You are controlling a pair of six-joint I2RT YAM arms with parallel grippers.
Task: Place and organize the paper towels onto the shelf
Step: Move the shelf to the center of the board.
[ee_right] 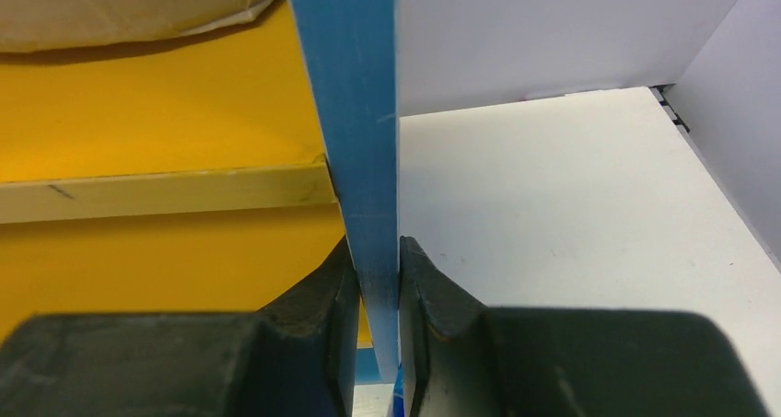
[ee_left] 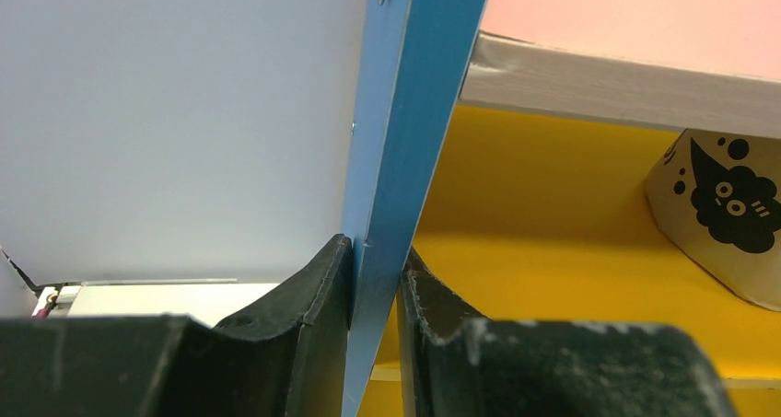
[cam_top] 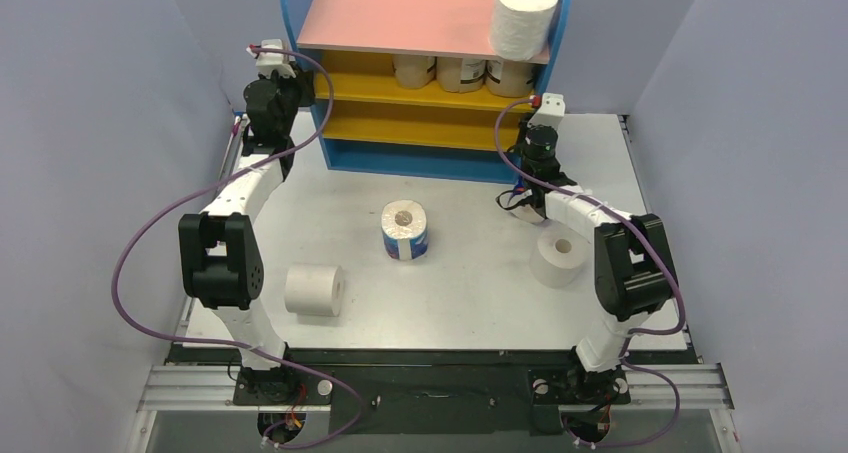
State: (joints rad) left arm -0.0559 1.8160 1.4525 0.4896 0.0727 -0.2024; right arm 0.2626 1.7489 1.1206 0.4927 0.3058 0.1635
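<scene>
The held blue side panel should go back with my left gripper toward the bare tabletop before the shelf (cam_top: 390, 18) for release, since that clear part lies back from the gripper.
The shelf (cam_top: 390, 18) stands at the back. A white roll (cam_top: 524, 15) stands on the right end of its pink top board. Three tan rolls (cam_top: 461, 73) stand on the upper yellow board. On the table are an upright blue-and-white roll (cam_top: 404, 230), a white roll (cam_top: 315, 289) lying on its side at the left, and an upright white roll (cam_top: 559, 259) at the right. My left gripper (ee_left: 375, 251) is shut on the shelf's left blue side panel (ee_left: 405, 113). My right gripper (ee_right: 376, 247) is shut on the right blue side panel (ee_right: 350, 86).
Grey walls enclose the table on the left, right and back. A tan roll with a dark label (ee_left: 728, 214) sits on the yellow board to the right of my left gripper. Another tan roll (ee_right: 129, 7) shows above my right gripper.
</scene>
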